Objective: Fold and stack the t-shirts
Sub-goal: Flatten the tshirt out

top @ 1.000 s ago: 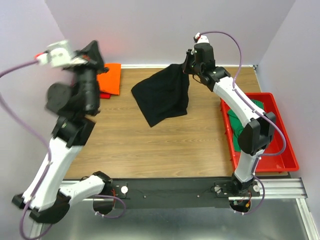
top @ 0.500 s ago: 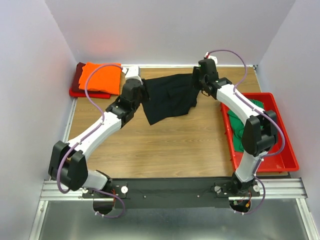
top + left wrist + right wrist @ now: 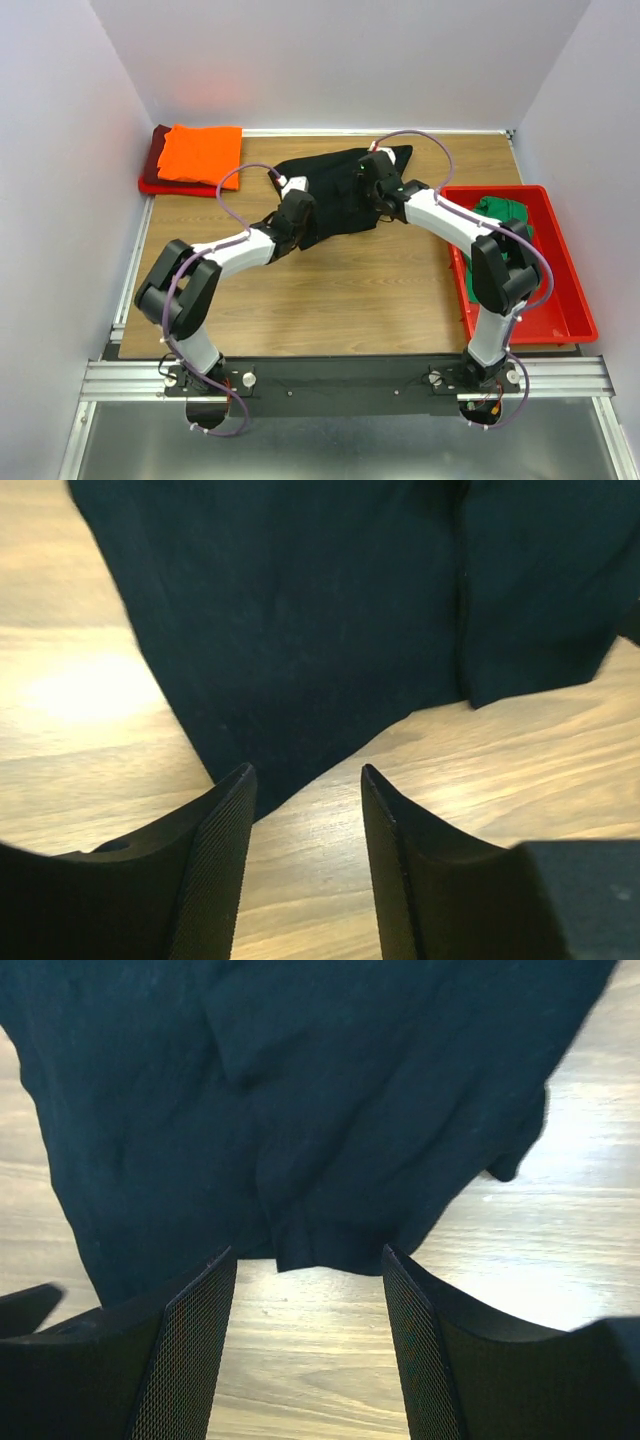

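Observation:
The near corner of the black t-shirt lies just below my left gripper's fingers. The left gripper comes down onto that corner next, open fingers astride it.
The black t-shirt [image 3: 340,195] lies crumpled on the wooden table, towards the back. My left gripper [image 3: 303,203] hovers at its left edge and my right gripper [image 3: 373,183] sits over its right part. In the left wrist view the left gripper [image 3: 305,775] is open over bare wood, with the black t-shirt [image 3: 320,620] just ahead of its tips. In the right wrist view the right gripper [image 3: 308,1260] is open too, the black t-shirt [image 3: 300,1090] lying beyond its fingertips. A folded orange t-shirt [image 3: 202,153] rests on a dark red one [image 3: 153,175] at the back left.
A red plastic bin [image 3: 578,305] stands along the table's right edge with a green t-shirt [image 3: 503,211] bunched inside it. Pale walls close in the back and both sides. Bare wood runs between the black shirt and the arm bases.
Both grippers have opened and the right one has let go of the black t-shirt. It was held up by the right one alone; now it lies on the table, and both arms have come down and nearer.

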`<state>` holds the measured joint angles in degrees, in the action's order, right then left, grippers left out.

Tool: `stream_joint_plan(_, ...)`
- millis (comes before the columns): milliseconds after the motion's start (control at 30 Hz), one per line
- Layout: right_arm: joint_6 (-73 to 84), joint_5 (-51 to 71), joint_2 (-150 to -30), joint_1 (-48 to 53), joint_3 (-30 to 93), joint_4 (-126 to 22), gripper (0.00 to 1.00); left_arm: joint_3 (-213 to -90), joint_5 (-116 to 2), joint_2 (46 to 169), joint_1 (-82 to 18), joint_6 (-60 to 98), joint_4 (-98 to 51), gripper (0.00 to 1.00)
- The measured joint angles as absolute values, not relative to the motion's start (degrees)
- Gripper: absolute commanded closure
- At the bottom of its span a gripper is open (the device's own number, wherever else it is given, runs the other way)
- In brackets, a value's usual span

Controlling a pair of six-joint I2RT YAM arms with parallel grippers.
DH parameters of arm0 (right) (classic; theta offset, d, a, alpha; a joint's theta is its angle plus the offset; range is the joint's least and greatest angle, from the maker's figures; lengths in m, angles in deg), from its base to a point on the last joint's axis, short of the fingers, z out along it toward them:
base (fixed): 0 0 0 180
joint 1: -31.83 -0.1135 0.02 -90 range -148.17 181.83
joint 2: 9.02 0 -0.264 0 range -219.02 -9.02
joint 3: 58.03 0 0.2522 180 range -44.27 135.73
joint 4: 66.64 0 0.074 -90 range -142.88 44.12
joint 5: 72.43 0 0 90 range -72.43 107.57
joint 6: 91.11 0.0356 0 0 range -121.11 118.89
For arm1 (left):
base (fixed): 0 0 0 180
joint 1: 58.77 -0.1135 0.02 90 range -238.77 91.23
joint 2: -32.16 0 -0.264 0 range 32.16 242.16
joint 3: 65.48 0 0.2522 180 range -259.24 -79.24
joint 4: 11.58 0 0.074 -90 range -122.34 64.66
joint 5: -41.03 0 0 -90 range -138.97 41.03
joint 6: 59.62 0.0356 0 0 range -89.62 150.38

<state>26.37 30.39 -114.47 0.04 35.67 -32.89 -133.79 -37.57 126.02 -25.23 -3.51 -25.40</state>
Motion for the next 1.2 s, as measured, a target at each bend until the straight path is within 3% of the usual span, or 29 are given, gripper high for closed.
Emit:
stream_joint_plan(233,26.4,30.3,-115.5,-0.4,35.7,-33.3,0.33,-133.9,-36.3,133.0,-24.5,-3.6,-25.0,0.4)
stream_joint_plan(500,26.4,29.9,-116.6,-0.4,35.7,-34.0,0.33,-136.0,-31.8,135.7,-22.9,-3.4,-24.5,0.41)
stream_joint_plan(600,26.3,29.8,-117.2,-0.4,35.7,-34.0,0.33,-137.1,-29.7,137.2,-22.1,-3.4,-23.7,0.51)
stream_joint_plan(733,26.3,29.7,-117.9,-0.4,35.7,-34.0,0.33,-137.5,-27.7,137.9,-21.8,-3.6,-23.8,0.81)
stream_joint_plan(867,26.1,29.4,-119.5,-0.5,36.3,-34.1,0.33,-137.5,-26.1,137.9,-21.8,-4.8,-24.6,1.0)
stream_joint_plan(1200,25.3,29.6,-124.5,-4.7,39.1,-34.4,0.34,-135.0,-25.2,133.7,-21.8,-5.2,-28.1,1.0)
